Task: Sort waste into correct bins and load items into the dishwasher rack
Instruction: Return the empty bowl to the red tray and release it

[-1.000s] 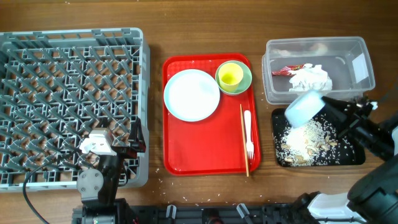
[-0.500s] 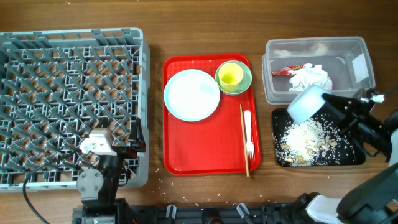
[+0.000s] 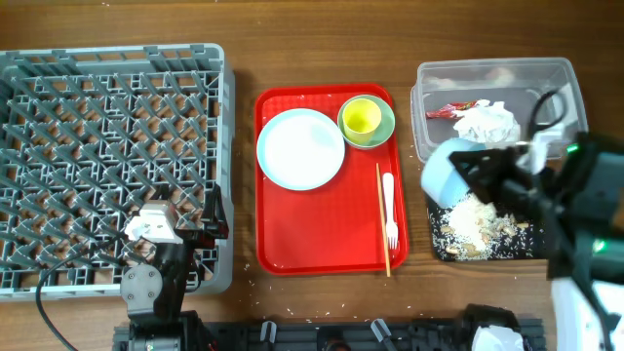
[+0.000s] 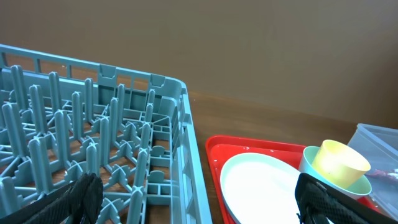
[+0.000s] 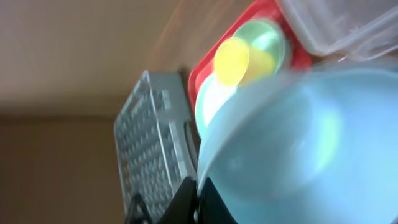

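Observation:
I will carry the dish [image 3: 445,175] with my right gripper to the left in the overhead view next. I will lower it onto the red tray's empty area by the fork, as that area is free.
My right gripper [image 3: 480,168] is shut on the rim of the small pale-blue dish [image 3: 445,175], holding it tilted over the left end of the black tray [image 3: 551,246], where rice scraps [image 3: 478,222] lie. In the right wrist view the dish [image 5: 298,149] fills the lower right of the frame, with the fingertips [image 5: 208,202] pinched on its edge. The clear tub [image 3: 565,88] holds the red wrapper [image 3: 456,109] and white tissue [image 3: 485,124]. My left gripper [image 4: 199,208] is open and empty over the grey rack's [image 3: 107,146] front right corner.
A red serving tray [image 3: 322,234] carries the large pale-blue plate [image 3: 300,148], a yellow cup [image 3: 362,118] in the green bowl [image 3: 382,129], chopsticks [image 3: 381,210] and a white fork [image 3: 390,210]. Crumbs dot the wood near the trays.
My right arm has swung round and carried the small dish to the left, from over the black tray's middle to its left end. The left arm has not moved.

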`<state>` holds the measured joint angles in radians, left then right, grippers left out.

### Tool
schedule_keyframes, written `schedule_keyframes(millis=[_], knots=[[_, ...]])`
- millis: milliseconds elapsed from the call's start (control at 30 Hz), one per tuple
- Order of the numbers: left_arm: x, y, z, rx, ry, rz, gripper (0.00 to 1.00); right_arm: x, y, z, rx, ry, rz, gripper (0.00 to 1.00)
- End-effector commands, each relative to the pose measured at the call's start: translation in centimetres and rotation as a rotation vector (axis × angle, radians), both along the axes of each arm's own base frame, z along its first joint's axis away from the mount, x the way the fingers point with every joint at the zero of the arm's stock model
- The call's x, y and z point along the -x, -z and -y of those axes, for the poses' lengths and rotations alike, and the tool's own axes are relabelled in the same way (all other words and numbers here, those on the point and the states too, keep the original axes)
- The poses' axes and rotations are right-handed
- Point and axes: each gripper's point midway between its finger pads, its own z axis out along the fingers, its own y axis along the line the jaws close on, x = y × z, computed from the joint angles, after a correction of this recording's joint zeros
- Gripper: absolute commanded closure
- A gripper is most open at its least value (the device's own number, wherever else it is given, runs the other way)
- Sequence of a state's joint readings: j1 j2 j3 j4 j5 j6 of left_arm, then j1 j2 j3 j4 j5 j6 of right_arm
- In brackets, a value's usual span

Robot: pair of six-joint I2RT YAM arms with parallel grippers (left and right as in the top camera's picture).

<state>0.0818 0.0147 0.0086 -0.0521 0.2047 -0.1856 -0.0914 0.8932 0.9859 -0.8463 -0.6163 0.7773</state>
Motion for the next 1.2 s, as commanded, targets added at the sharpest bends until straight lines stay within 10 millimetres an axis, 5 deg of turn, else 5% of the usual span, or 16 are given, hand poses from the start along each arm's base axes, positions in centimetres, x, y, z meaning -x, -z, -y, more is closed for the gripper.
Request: schedule_keyframes(millis=[0, 267, 500, 667, 867, 1000, 1067, 1167], knots=[[0.0, 0.1, -0.2, 0.005, -0.011, -0.003, 0.00, -0.9, 1.5, -1.1, 0.191, 0.147, -0.039, 0.96], [0.0, 0.1, -0.2, 0.005, -0.011, -0.003, 0.00, -0.7, 11.2, -18.3, 0.582, -0.280, 0.005, 0.95], [0.0, 0.1, -0.2, 0.005, -0.011, -0.003, 0.00, 1.7, 15.5, -24.8, 0.732, -0.507, 0.002, 0.95], [0.0, 0.1, -0.2, 0.005, -0.011, -0.003, 0.00, 4.1, 16.3, -25.5, 0.750, -0.579, -0.021, 0.81], [0.0, 0.1, -0.2, 0.005, -0.011, -0.003, 0.00, 3.6, 15.4, -25.4, 0.765, -0.558, 0.008, 0.44], [0.0, 0.1, -0.2, 0.005, -0.011, -0.003, 0.00, 0.1, 9.3, -22.4, 0.804, -0.395, 0.070, 0.04], [0.0, 0.1, -0.2, 0.005, -0.011, -0.003, 0.00, -2.2, 6.2, -19.7, 0.783, -0.301, 0.067, 0.00], [0.0, 0.1, -0.2, 0.005, -0.011, -0.003, 0.00, -4.4, 4.3, -14.7, 0.758, -0.180, 0.010, 0.00]])
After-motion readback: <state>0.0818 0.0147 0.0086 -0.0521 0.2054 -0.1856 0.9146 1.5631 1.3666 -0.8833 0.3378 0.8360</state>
